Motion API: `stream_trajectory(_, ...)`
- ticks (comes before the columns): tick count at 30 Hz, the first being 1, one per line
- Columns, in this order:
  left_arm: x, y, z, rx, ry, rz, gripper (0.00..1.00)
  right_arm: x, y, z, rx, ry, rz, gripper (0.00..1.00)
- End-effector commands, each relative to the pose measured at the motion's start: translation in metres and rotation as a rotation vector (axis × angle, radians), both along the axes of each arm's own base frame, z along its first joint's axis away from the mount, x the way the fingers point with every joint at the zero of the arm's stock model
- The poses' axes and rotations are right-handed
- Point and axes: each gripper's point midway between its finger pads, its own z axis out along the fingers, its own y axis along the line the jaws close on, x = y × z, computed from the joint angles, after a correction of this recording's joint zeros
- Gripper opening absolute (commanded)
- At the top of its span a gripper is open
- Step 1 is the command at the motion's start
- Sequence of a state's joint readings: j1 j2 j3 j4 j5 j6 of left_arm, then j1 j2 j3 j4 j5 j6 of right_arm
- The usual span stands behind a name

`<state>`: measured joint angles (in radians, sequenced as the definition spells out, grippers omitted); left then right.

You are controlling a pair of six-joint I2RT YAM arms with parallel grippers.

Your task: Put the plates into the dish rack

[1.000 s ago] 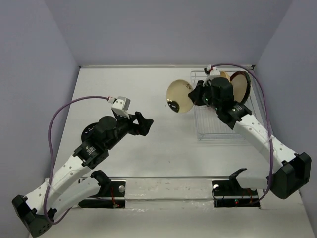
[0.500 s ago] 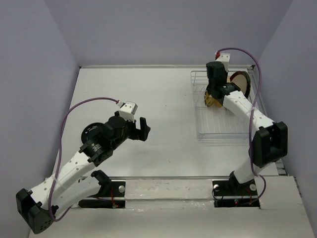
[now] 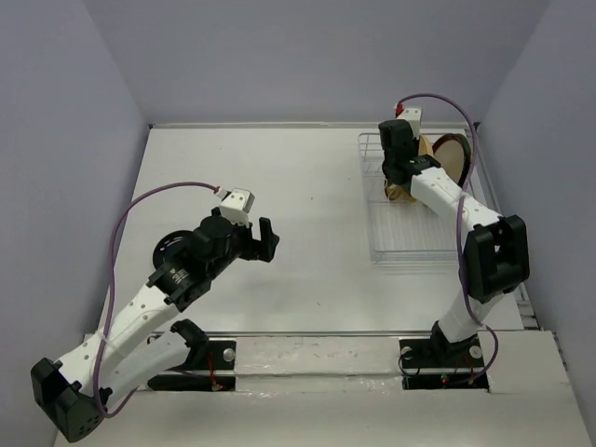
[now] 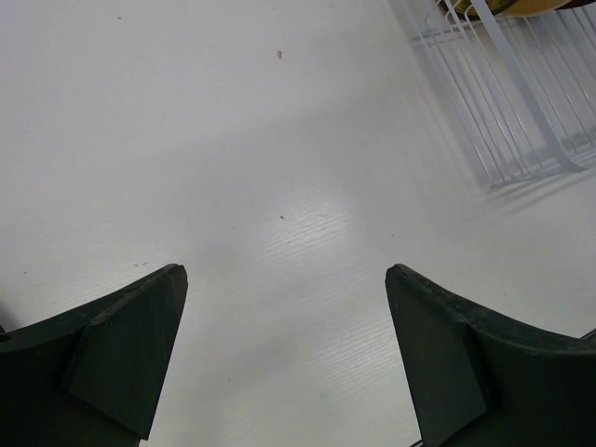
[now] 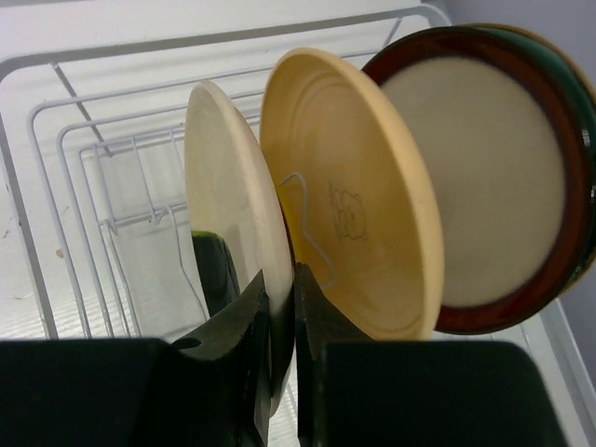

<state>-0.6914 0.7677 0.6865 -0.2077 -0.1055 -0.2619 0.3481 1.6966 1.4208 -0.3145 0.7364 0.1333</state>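
My left gripper will next swing to the left in the top view and turn as it comes down onto the black plate's wall-side rim [image 3: 157, 251], because that plate is outside the rack [image 3: 419, 237].
My right gripper [image 5: 281, 275] is shut on the lower rim of the cream plate [image 5: 228, 177], which has a dark spot and stands upright on edge in the white wire dish rack [image 5: 33, 253]. Behind it stand the orange-yellow plate [image 5: 363, 214], the red-rimmed beige plate [image 5: 484, 186] and the edge of a green plate [image 5: 585, 140]. In the top view the right gripper [image 3: 399, 179] is at the rack's [image 3: 419, 237] far end beside the standing plates [image 3: 450, 156]. My left gripper [image 3: 265, 240] is open and empty above bare table, also in its wrist view [image 4: 284, 275].
The rack's near half [image 3: 414, 244] holds no plates. The rack's corner [image 4: 503, 121] and a yellow plate edge [image 4: 521, 7] show at the top right of the left wrist view. Grey walls enclose the table on three sides.
My right arm carried the cream plate from left of the rack into the rack, where it now stands upright in front of the orange-yellow plate. The left gripper shifted slightly.
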Motion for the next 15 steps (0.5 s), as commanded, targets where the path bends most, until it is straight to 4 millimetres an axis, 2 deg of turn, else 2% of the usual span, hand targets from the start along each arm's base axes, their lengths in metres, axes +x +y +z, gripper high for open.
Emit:
stream_trajectory(1, 0.007, 0.005, 0.008, -0.002, -0.035, 0.023, 0.99, 0.008, 0.015, -0.009, 0.061, -0.012, 0.028, 0.07)
stream_trajectory(3, 0.009, 0.008, 0.005, 0.003, -0.028, 0.037, 0.99, 0.01, 0.02, -0.012, 0.078, -0.005, 0.051, 0.09)
stream_trajectory(7, 0.017, 0.015, 0.0, 0.008, -0.007, 0.087, 0.99, 0.011, 0.027, -0.007, 0.115, -0.014, 0.084, 0.5)
stream_trajectory(8, 0.019, 0.018, 0.001, 0.006, -0.007, 0.104, 0.99, 0.009, 0.029, 0.002, 0.131, -0.034, 0.095, 0.65)
stream_trajectory(10, 0.026, 0.026, 0.003, -0.018, -0.009, 0.152, 0.99, 0.005, 0.038, 0.016, 0.179, -0.057, 0.145, 0.76)
stream_trajectory(14, 0.039, 0.041, 0.0, -0.084, 0.023, 0.245, 0.99, -0.015, 0.066, 0.023, 0.292, -0.061, 0.263, 0.77)
stream_trajectory(15, 0.041, 0.045, -0.004, -0.099, 0.04, 0.266, 0.99, -0.028, 0.078, 0.025, 0.342, -0.06, 0.323, 0.77)
